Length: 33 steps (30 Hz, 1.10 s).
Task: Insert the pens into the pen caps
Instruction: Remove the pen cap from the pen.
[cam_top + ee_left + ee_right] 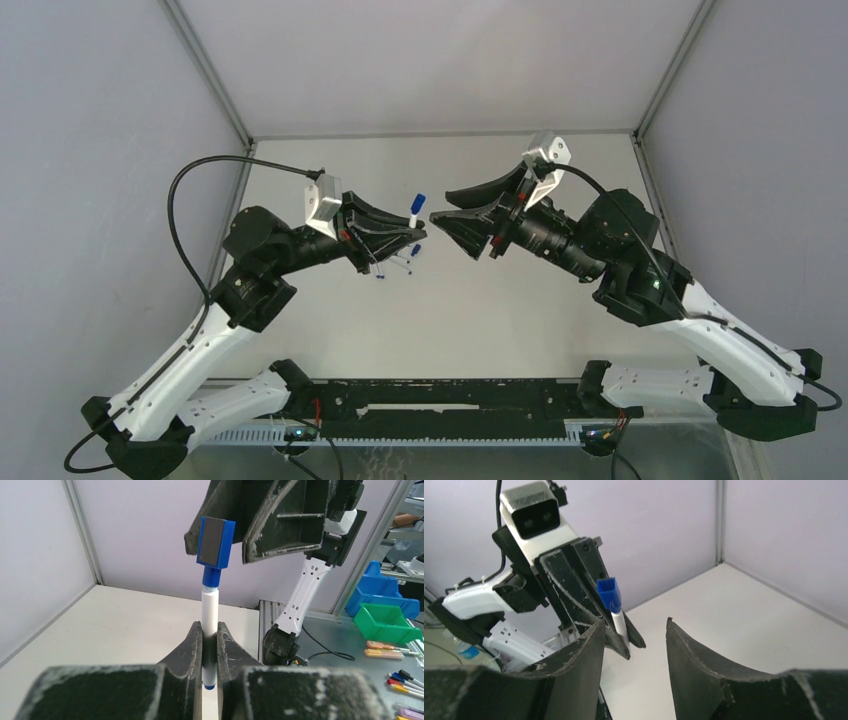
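Next, my right gripper should advance left in the top view to close around the dark blue pen cap (pixel 417 203) (pixel 609 595), since the cap is still beyond the gripper's fingers.
My left gripper (pixel 418 233) (pixel 210 628) is shut on a white pen (pixel 210 611), which it holds upright above the table. A dark blue pen cap (pixel 215 544) (pixel 417 203) sits on the pen's top end. My right gripper (pixel 440 206) (pixel 634 630) stands open just right of the cap and touches nothing. In the right wrist view the capped pen (pixel 620 624) shows between my open fingers, a little way off. More pens (pixel 398 265) with blue ends lie on the table under the left gripper, partly hidden by it.
The white table (pixel 480 320) is closed in by grey walls with metal posts at the back corners (pixel 245 140). Beyond the table edge, the left wrist view shows a blue bin (pixel 380 587), a green bin (pixel 387 622) and loose markers (pixel 390 652).
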### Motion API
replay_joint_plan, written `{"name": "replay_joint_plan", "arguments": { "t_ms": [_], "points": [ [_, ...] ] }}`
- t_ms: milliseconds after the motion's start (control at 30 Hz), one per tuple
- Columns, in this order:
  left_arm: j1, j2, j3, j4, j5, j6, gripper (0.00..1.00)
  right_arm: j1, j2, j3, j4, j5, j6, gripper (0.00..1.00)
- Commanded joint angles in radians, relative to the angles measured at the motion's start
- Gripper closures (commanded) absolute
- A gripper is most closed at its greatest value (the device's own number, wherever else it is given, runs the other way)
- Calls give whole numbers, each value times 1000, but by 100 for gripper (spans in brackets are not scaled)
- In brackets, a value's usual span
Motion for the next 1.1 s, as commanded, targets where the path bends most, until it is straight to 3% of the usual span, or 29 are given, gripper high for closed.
{"name": "replay_joint_plan", "arguments": {
  "t_ms": [0,500,1067],
  "points": [
    [2,-7,45,40,-20,17,100,21,2,-3,129,74,-5,44],
    [1,-3,31,50,27,8,100,40,55,3,217,1,-61,44],
    [-1,4,23,51,38,6,100,41,89,28,228,-58,-60,66]
  ]
}}
